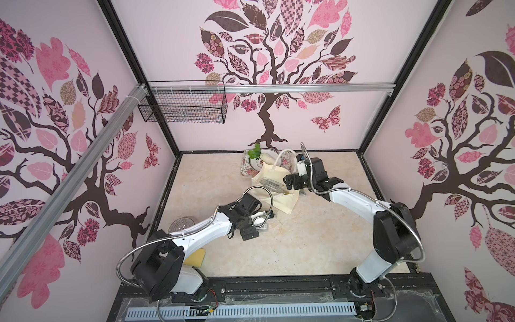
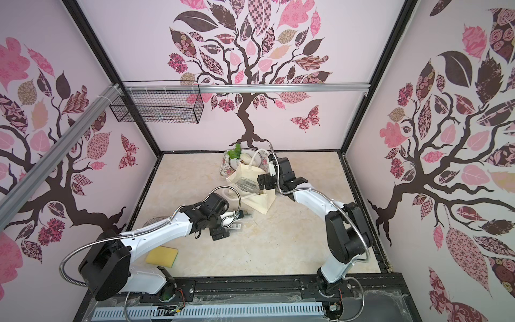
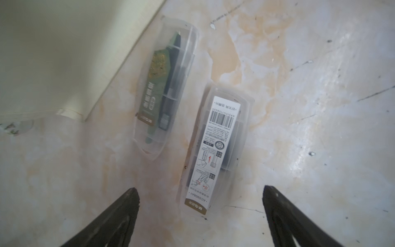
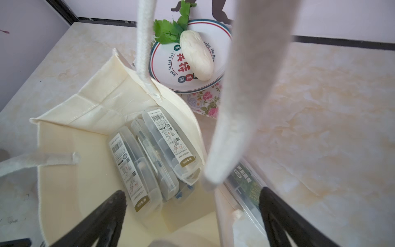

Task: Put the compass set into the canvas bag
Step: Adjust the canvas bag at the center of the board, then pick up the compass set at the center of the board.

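Observation:
Next, my left gripper will turn in line with the white-label case and bring the open fingers down around the case's brown-marked half (image 2: 232,227) (image 3: 205,178), since the case lies at an angle between them below.
The cream canvas bag (image 1: 281,199) stands open mid-table, one rope handle (image 4: 235,107) looping up close to the right wrist camera. Several clear compass set cases (image 4: 147,162) lie inside the bag (image 4: 89,107). Another case with a green card (image 4: 245,188) lies just outside the bag's wall. My right gripper (image 4: 192,193) hangs open over the bag's mouth, holding nothing. Two more cases rest on the table beside the bag (image 3: 64,53): a green-card one (image 3: 164,89) and a white-label one (image 3: 215,154). My left gripper (image 3: 199,191) is open just above the white-label case's end.
A plate (image 4: 166,70) with a white vegetable and green leaves sits on a floral tray (image 4: 205,100) behind the bag. A yellow sponge (image 2: 162,256) lies near the left arm's base, a mesh strainer (image 1: 178,223) beside that arm. A wire basket (image 1: 181,103) hangs on the back wall.

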Robot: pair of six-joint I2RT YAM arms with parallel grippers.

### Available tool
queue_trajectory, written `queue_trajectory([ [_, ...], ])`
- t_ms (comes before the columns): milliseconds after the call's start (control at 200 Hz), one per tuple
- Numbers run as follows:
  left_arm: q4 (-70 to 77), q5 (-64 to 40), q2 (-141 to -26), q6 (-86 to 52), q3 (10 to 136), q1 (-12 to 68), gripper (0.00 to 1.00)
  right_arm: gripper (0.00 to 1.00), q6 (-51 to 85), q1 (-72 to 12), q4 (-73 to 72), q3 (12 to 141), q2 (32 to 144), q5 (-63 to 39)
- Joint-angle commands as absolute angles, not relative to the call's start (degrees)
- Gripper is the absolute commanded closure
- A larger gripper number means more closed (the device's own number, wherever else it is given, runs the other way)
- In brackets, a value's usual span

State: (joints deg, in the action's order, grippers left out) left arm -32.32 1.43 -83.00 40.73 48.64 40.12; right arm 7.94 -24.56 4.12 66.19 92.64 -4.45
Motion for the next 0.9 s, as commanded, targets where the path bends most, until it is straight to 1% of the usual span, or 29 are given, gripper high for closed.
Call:
queue_trajectory([
  [0, -34.3, -0.6, -86.5, 43.0, 49.0, 40.0, 0.09, 0.0, 8.8, -24.3, 0.7, 65.9, 84.4, -5.1],
  [190, -33.1, -0.7, -90.7, 44.3, 50.3, 40.0, 0.14, 0.0, 9.6, -24.2, -1.5, 62.4, 75.2, -2.9],
  [270, -32.9, -0.4, -92.2, 44.6, 50.6, 40.0, 0.17, 0.0, 9.7, -24.2, -2.3, 60.9, 71.6, -1.6],
  [370, -33.5, -0.6, -93.8, 44.7, 51.1, 40.0, 0.25, 0.0, 9.6, -24.1, -3.4, 59.2, 68.1, 0.0],
  [415, -33.8, -0.6, -94.4, 45.0, 51.2, 40.0, 0.3, 0.0, 9.4, -24.1, -3.5, 58.7, 67.1, 1.0],
  [495, -33.6, -0.2, -95.1, 44.9, 51.1, 40.1, 0.43, 0.0, 9.0, -24.1, -3.4, 58.2, 66.0, 2.0],
  [700, -31.8, 0.7, -95.6, 44.4, 50.8, 40.1, 0.64, 0.0, 8.8, -24.1, -3.6, 57.6, 66.1, 3.0],
  [800, -30.8, 1.4, -93.8, 43.8, 50.5, 40.1, 0.66, 0.0, 8.7, -24.0, -3.6, 57.4, 66.7, 3.8],
  [895, -28.9, 2.0, -90.3, 43.7, 49.7, 40.5, 0.66, 0.0, 8.7, -24.0, -3.7, 57.0, 67.6, 4.5],
])
